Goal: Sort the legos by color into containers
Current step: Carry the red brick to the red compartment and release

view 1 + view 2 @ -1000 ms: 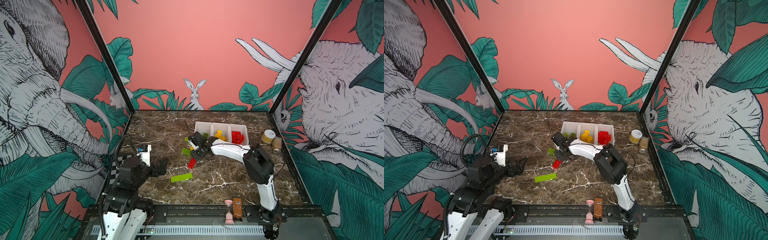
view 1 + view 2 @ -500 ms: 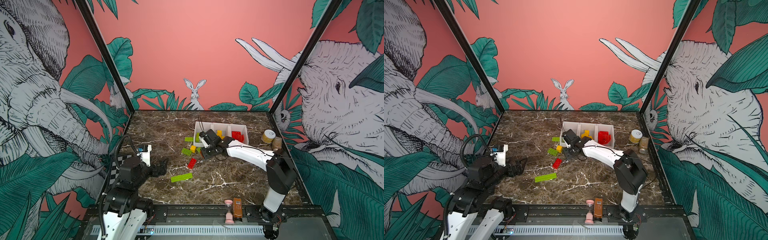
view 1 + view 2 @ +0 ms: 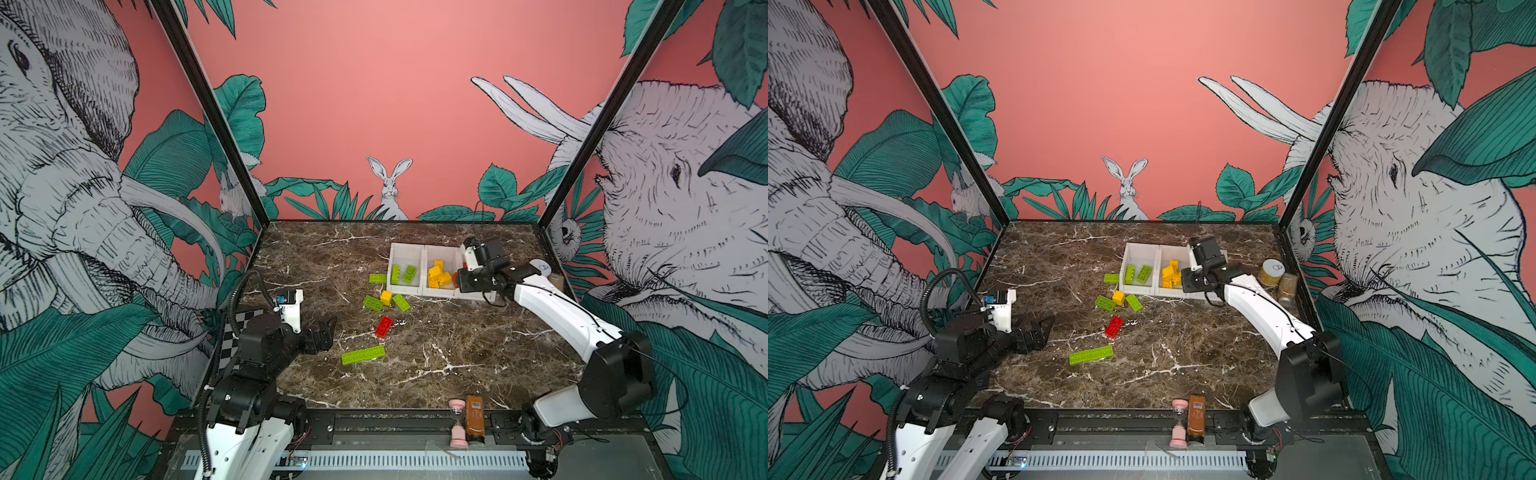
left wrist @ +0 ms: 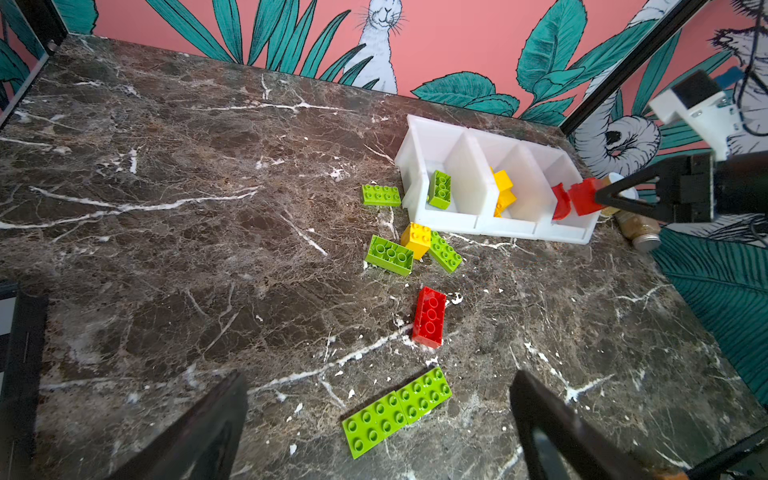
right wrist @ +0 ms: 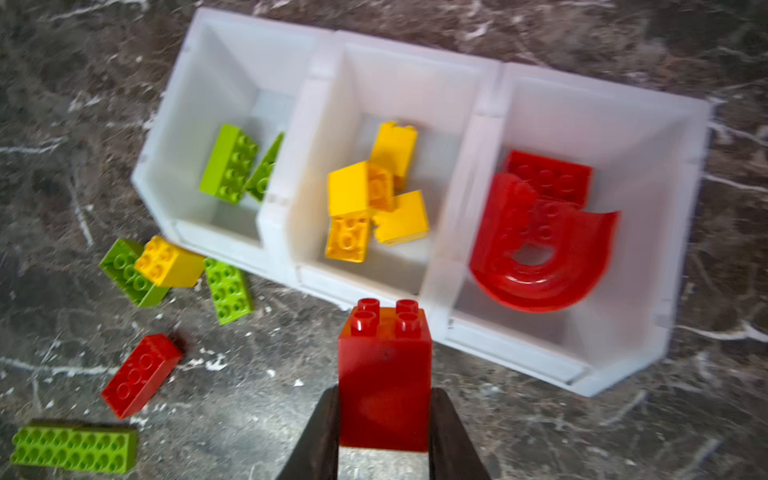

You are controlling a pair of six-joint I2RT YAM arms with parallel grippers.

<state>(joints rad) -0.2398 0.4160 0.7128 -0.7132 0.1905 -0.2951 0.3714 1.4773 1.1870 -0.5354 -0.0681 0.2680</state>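
Note:
My right gripper swings outward next, toward the jar, over the bin of matching red pieces and releases the short red brick.
My right gripper (image 5: 384, 415) is shut on a short red brick (image 5: 384, 374) and hangs at the front edge of the containers (image 3: 407, 248), by the right bin. In the right wrist view that bin holds a red arch (image 5: 540, 257) and a red brick, the middle bin yellow bricks (image 5: 374, 199), the left bin green bricks (image 5: 228, 164). Loose legos lie on the table: a long green piece (image 3: 363, 354), a red brick (image 3: 384, 326), a yellow brick (image 3: 386, 296) and three green ones (image 3: 372, 303). My left gripper (image 3: 324, 334) stands open and empty near the long green piece (image 4: 395, 411).
A yellowish white-lidded jar (image 3: 1271, 272) and a small bottle (image 3: 1286, 286) lying on its side sit right of the bins, close to my right arm. A pink hourglass (image 3: 457, 424) and a brown bottle (image 3: 474, 417) lie on the front rail.
My right arm has swung right from the loose pile to the right end of the containers, carrying the red brick. The left arm has not moved.

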